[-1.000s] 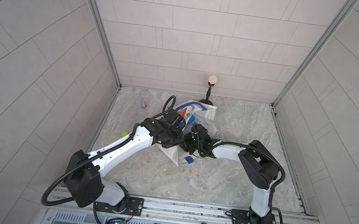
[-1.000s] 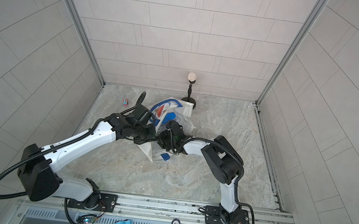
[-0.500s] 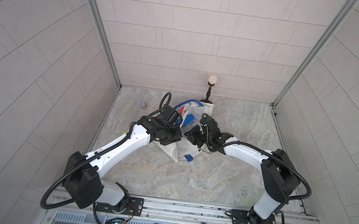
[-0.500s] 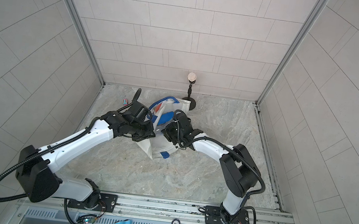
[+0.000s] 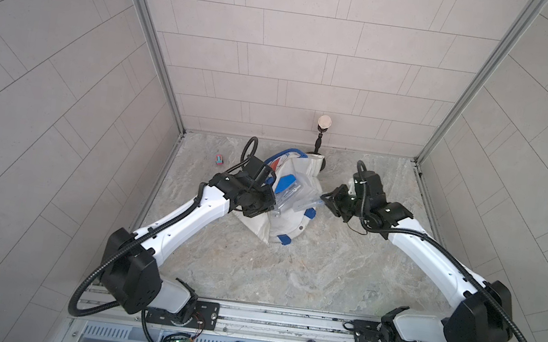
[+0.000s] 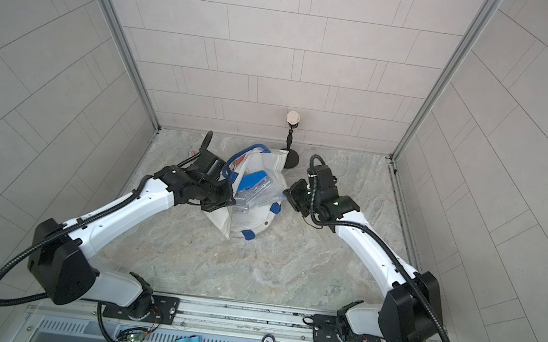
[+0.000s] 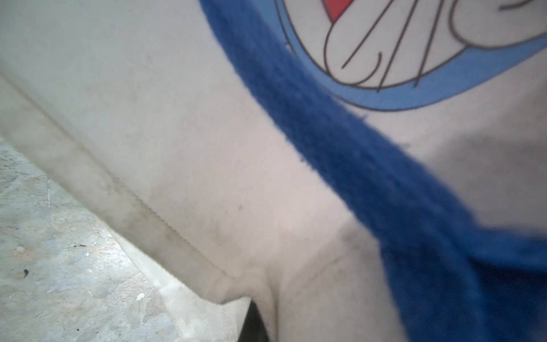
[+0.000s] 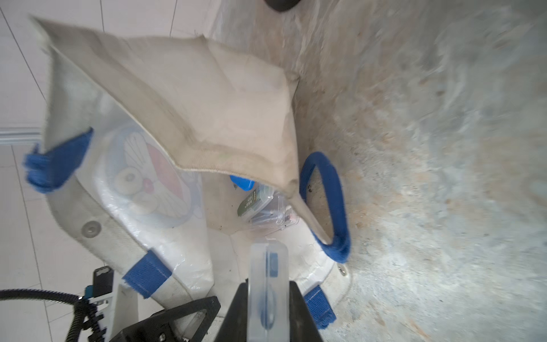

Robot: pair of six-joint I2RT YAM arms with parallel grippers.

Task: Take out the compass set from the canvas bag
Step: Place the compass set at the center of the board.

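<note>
The bare floor beside the bag lies below, so my right gripper needs to pull the pack from the bag's side, lower it there and release it.
The white canvas bag [image 5: 289, 219] [image 6: 252, 217] lies slumped on the marble floor, mouth open and blue handles loose. My left gripper [image 5: 266, 202] [image 6: 225, 198] is at its left edge, shut on the bag fabric [image 7: 207, 148], which fills the left wrist view beside a blue strap [image 7: 370, 165]. My right gripper [image 5: 324, 199] [image 8: 268, 296] is just outside the bag's right side, shut on one clear compass set pack [image 8: 268, 278] with a blue compass inside. More clear packs [image 8: 266, 210] [image 5: 293, 194] lie inside the bag with a blue item [image 8: 242, 182].
A tiny red-and-teal toy [image 5: 219, 160] [image 6: 190, 153] lies near the left wall. A black stand with a beige ball top [image 5: 324, 123] [image 6: 293, 117] stands behind the bag at the back wall. Tiled walls close in the floor on three sides.
My right gripper has drawn back out of the bag to the right with the clear pack in it. The left gripper has kept its hold on the bag and shifted slightly.
</note>
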